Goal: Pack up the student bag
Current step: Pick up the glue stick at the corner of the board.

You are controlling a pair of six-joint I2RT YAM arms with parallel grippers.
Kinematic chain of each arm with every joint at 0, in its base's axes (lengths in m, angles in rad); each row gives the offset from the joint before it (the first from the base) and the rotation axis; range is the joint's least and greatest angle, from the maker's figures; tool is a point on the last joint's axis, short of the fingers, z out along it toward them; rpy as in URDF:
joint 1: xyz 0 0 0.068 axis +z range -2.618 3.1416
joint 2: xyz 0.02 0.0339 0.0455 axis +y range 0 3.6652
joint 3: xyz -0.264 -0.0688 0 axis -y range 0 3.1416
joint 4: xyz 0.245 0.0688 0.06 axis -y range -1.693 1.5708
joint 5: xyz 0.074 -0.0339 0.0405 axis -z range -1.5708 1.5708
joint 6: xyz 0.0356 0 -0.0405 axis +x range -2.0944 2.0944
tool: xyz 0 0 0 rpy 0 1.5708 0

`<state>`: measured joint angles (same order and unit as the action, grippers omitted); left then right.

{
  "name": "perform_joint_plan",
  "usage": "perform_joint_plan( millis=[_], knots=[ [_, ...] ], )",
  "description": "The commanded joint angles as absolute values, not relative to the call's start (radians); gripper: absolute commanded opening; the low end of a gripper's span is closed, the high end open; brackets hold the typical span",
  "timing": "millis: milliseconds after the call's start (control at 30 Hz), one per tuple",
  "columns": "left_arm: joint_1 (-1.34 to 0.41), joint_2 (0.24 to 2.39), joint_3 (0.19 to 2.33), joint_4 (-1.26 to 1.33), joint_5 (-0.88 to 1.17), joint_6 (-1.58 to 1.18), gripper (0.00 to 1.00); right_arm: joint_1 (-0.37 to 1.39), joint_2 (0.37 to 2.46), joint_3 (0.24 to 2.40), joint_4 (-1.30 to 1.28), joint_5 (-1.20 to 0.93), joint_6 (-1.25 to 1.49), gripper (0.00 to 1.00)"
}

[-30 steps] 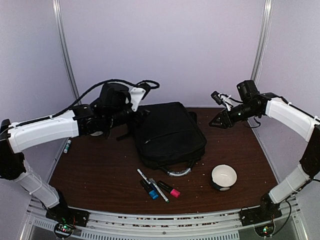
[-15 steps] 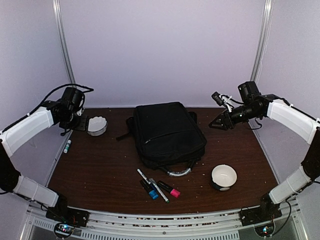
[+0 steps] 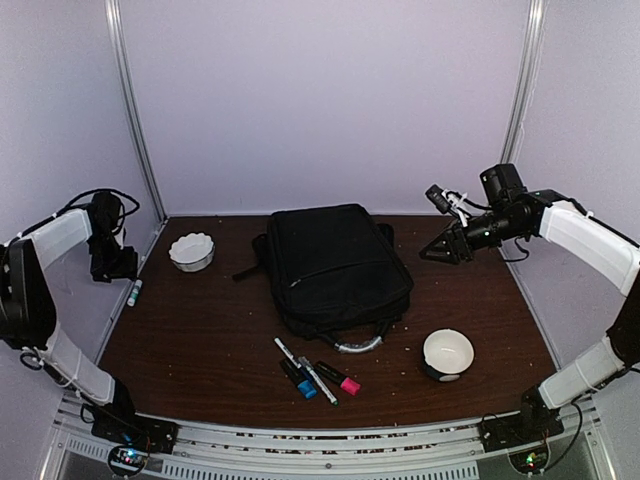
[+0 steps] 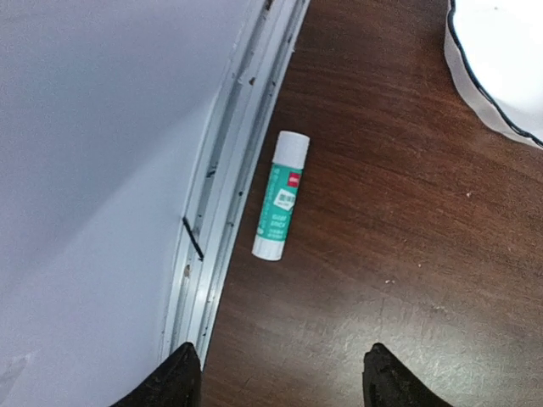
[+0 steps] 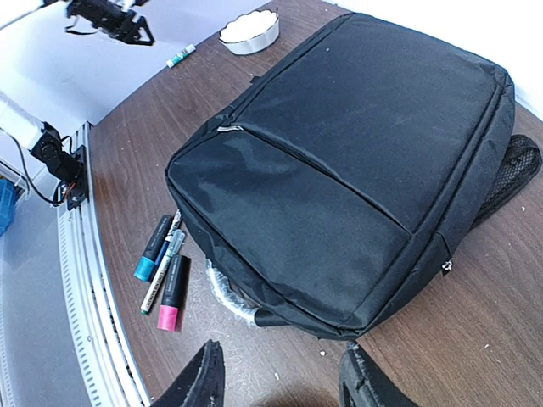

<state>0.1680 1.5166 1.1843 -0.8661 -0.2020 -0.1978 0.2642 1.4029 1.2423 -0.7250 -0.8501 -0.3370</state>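
I will move my open left gripper down onto the glue stick's green middle [image 3: 134, 293] [image 4: 280, 202] next, with one finger on each side, because the metal bar runs close beside it.
The black student bag [image 3: 335, 265] lies flat and zipped in the middle of the table, its grey-trimmed handle [image 3: 355, 345] toward the front; it fills the right wrist view [image 5: 356, 161]. My left gripper [image 3: 118, 268] is open and empty at the far left edge, above a green-and-white glue stick [image 4: 282, 195], which also shows in the top view [image 3: 134, 292]. My right gripper [image 3: 436, 250] is open and empty, held in the air right of the bag. Several markers [image 3: 315, 377] lie in front of the bag, with blue and pink ends [image 5: 165, 271].
A white fluted bowl [image 3: 191, 251] sits at the back left, its rim in the left wrist view [image 4: 492, 76]. A round white bowl with a dark base [image 3: 447, 354] sits front right. A metal rail [image 4: 229, 186] borders the table's left edge.
My left arm has swung from the bag's left corner far out to the left edge, over the glue stick. The fluted bowl is uncovered. The right arm has barely moved.
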Motion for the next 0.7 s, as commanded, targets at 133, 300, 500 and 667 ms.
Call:
perform_joint_plan(
  millis=[133, 300, 500, 667],
  knots=[
    [0.249, 1.753, 1.326, -0.820, -0.108, -0.096, 0.66, 0.265, 1.357, 1.227, -0.737, -0.884, -0.342, 0.47],
    [0.322, 1.828, 1.363, -0.805, -0.115, -0.054, 0.62, 0.265, 1.355, 1.227, -0.735, -0.875, -0.336, 0.47],
    [0.361, 1.885, 1.380, -0.781, 0.015, -0.021, 0.55, 0.265, 1.356, 1.226, -0.735, -0.864, -0.334, 0.47],
    [0.361, 1.910, 1.378, -0.762, 0.020, -0.010, 0.54, 0.265, 1.360, 1.226, -0.733, -0.862, -0.334, 0.47]
  ],
)
